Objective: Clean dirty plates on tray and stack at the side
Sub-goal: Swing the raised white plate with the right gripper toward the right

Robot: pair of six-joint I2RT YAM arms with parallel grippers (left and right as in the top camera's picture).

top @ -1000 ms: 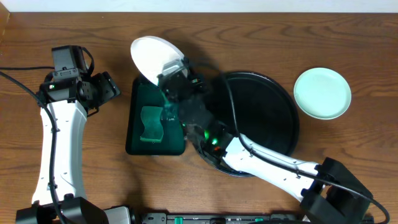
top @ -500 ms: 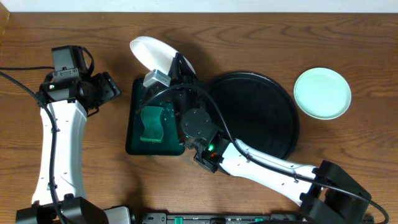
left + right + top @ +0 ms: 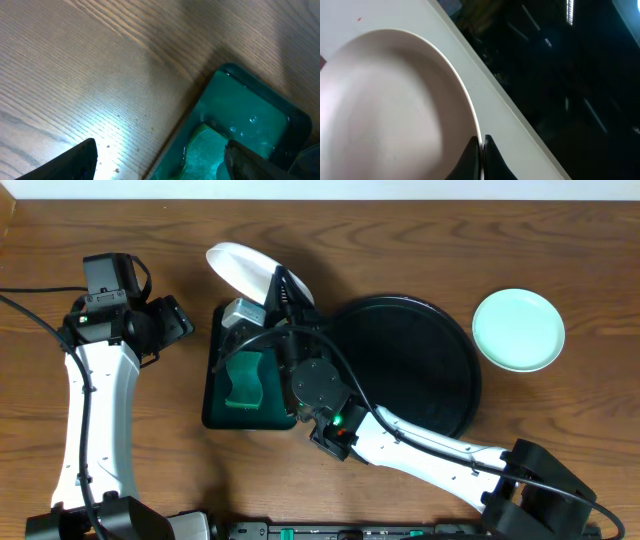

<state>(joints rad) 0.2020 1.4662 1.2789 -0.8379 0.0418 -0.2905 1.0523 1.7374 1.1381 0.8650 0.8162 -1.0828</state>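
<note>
The pale mint plate (image 3: 518, 329) already lies aside. My right gripper will next carry the white plate (image 3: 238, 266) over the black tray and down onto that plate, and release it there.
My right gripper (image 3: 280, 284) is shut on the rim of a white plate (image 3: 238, 266), holding it tilted above the far end of the small green tray. The right wrist view shows its pads pinching the white plate's (image 3: 395, 100) rim at my right gripper (image 3: 481, 142). A pale mint plate (image 3: 518, 329) lies on the table to the right of the black tray (image 3: 440, 380), which shows nothing on it. Left of the green tray, my left gripper (image 3: 183, 320) hangs open and holds nothing; its open fingers (image 3: 75, 162) straddle the wood and the tray's corner.
A dark green rectangular tray (image 3: 215, 395) with liquid holds a wavy green sponge (image 3: 243, 380), also seen as the sponge (image 3: 205, 150) in the left wrist view. My right arm crosses the black tray's left edge and part of the green tray.
My right arm has risen a little over the green tray, tilting the white plate more steeply. The left arm has not moved.
</note>
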